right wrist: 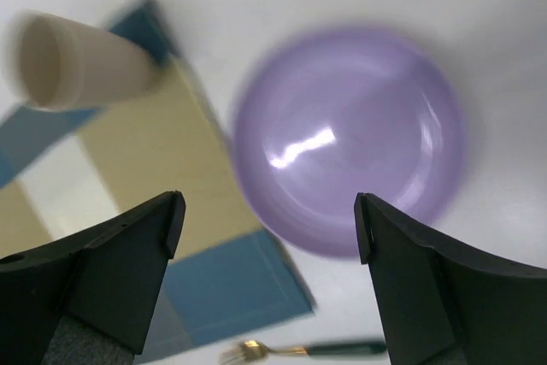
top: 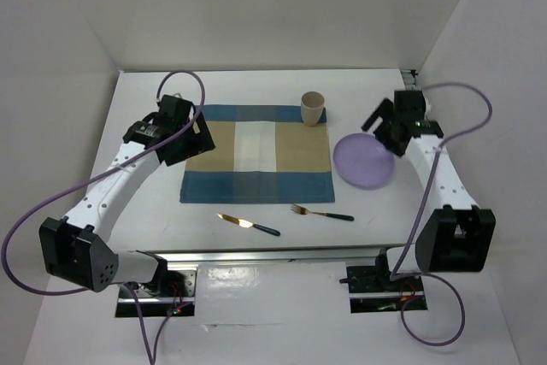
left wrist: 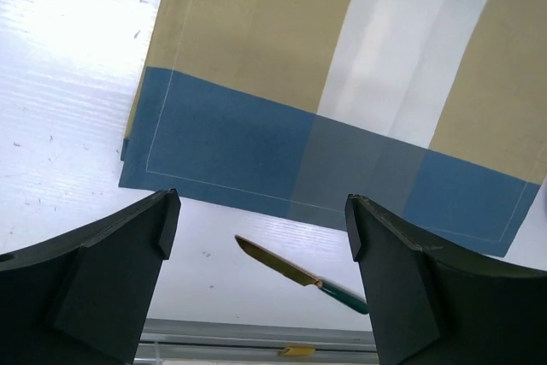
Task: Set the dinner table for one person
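Note:
My right gripper lowers its fingers back astride the purple plate's rim point(top: 388, 176) opposite the mat next. That rim lies below it and back, clear of the cup point(top: 313, 108), which is the reason.
The white dinner table point(top: 145, 211) carries a blue-and-tan checked placemat point(top: 256, 164). A purple plate point(top: 364, 161) lies on the table at the mat's right edge, also in the right wrist view point(right wrist: 350, 138). A beige cup point(top: 313, 108) stands at the mat's far right corner. A gold knife with a green handle point(top: 248, 225) and a matching fork point(top: 321, 212) lie in front of the mat. My left gripper point(top: 192, 130) is open and empty above the mat's left edge. My right gripper point(top: 380, 126) is open and empty above the plate's far side.
A silver rail point(top: 273, 254) runs along the near edge of the table. White walls enclose the table on three sides. Purple cables loop from both arms. In the left wrist view the knife point(left wrist: 299, 273) lies between the open fingers, on bare table.

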